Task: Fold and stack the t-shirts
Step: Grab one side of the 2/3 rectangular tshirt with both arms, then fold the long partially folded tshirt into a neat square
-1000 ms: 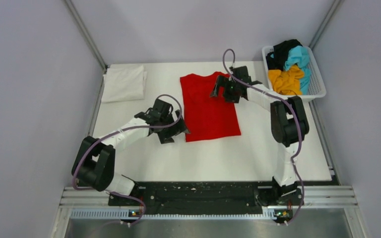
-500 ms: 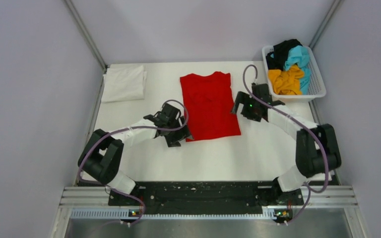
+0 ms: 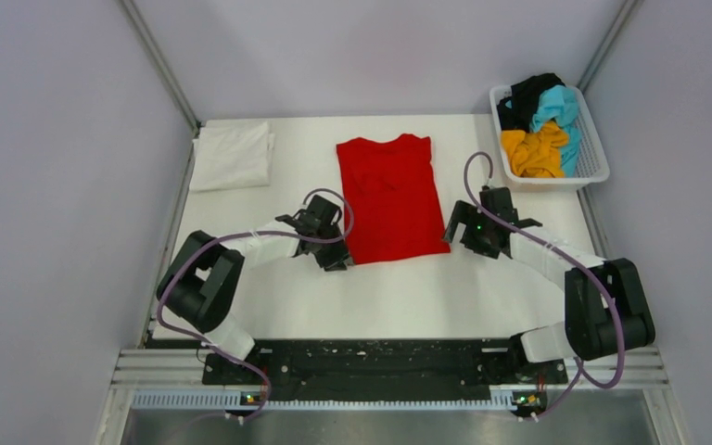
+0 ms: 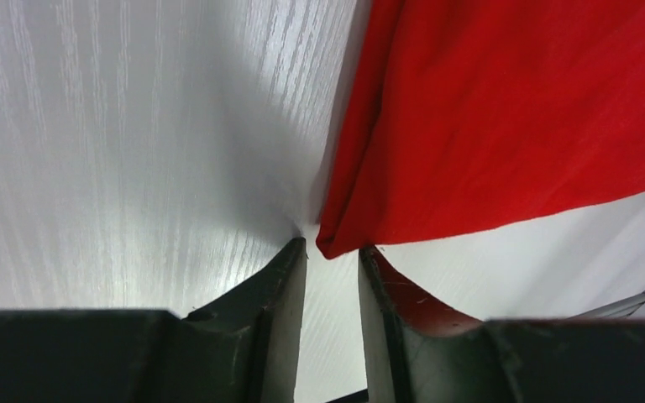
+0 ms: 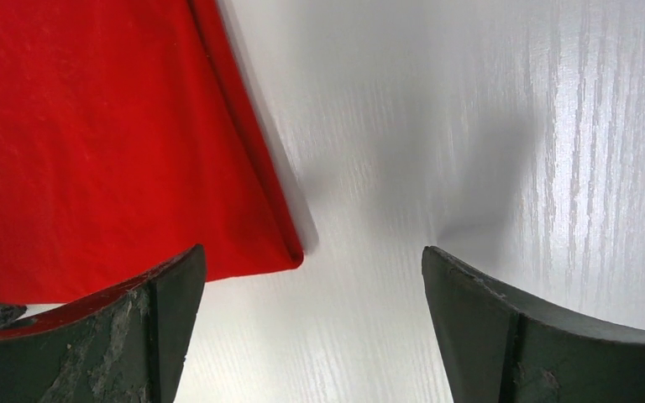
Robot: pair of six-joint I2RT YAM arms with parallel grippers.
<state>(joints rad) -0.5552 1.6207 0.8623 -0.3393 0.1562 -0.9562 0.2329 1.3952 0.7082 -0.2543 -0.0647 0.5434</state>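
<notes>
The red t-shirt's near corner [image 3: 447, 250] [image 5: 292, 258] lies between my wide-open fingers, so my right gripper needs to go down over it and close its fingers.
A bright red t-shirt [image 3: 389, 199] lies flat in a long folded rectangle mid-table, collar at the far end. My left gripper [image 3: 338, 260] is low at its near left corner. In the left wrist view its jaws [image 4: 332, 245] stand a narrow gap apart, with the red t-shirt's [image 4: 512, 109] corner just at their tips and bare table between them. My right gripper [image 3: 459, 236] is at the near right corner. Its jaws [image 5: 312, 248] are wide open, and the red t-shirt's [image 5: 92, 126] corner lies between the two fingers. A folded white t-shirt [image 3: 232, 156] rests at the far left.
A white mesh basket [image 3: 556, 181] at the far right holds crumpled orange-yellow [image 3: 533, 153], turquoise [image 3: 561, 111] and black [image 3: 530, 93] t-shirts. The white table [image 3: 426, 297] is walled in by grey panels on both sides and behind.
The right arm swung back from the shirt's far right edge to its near right corner. The left gripper slid to the near left corner and narrowed its jaws from wide open.
</notes>
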